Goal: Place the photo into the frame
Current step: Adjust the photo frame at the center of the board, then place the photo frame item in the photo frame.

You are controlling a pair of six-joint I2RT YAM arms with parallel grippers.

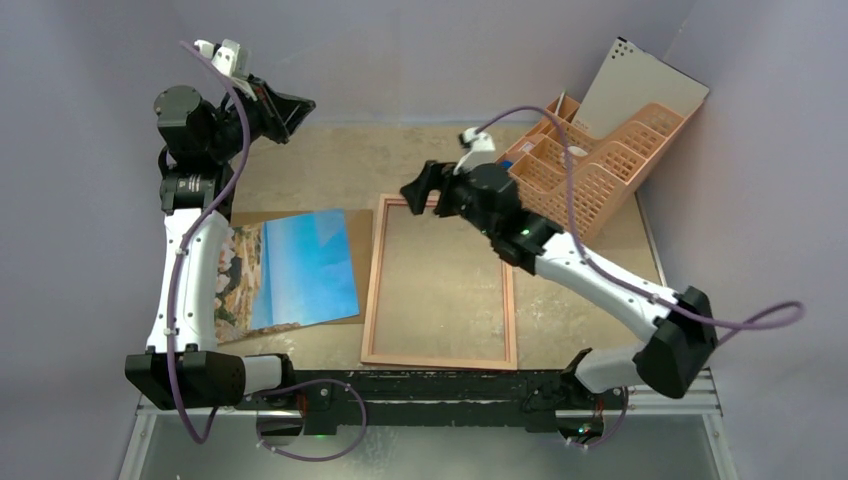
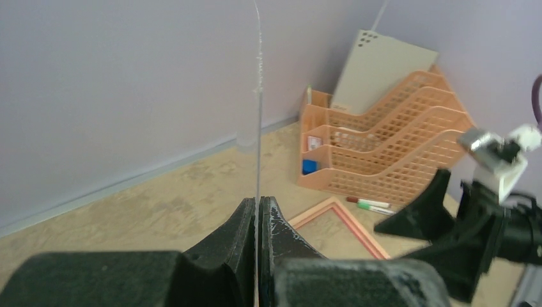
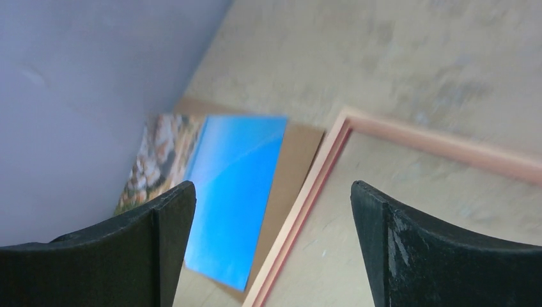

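Note:
I will raise and turn my left gripper toward my open right gripper, to its right in the top view, to release the clear sheet (image 2: 257,96).
The photo (image 1: 300,265), blue sky and tan rocks face up, lies on a brown backing board (image 1: 258,217) at the left. The frame (image 1: 371,280) lies flat at the centre with its pale peach side up and nothing inside it. My left gripper (image 1: 290,110) is raised near the back wall. In the left wrist view it (image 2: 257,201) is shut on a thin clear sheet (image 2: 257,96) seen edge-on. My right gripper (image 1: 425,190) is open and empty above the frame's far left corner. The right wrist view shows it (image 3: 271,211) over the frame's rail (image 3: 319,173), with the photo (image 3: 236,185) beside it.
A peach plastic desk organiser (image 1: 590,160) stands at the back right with a grey board (image 1: 640,85) leaning in it. Two markers (image 2: 371,204) lie on the table in front of it. Lilac walls close in the back and both sides.

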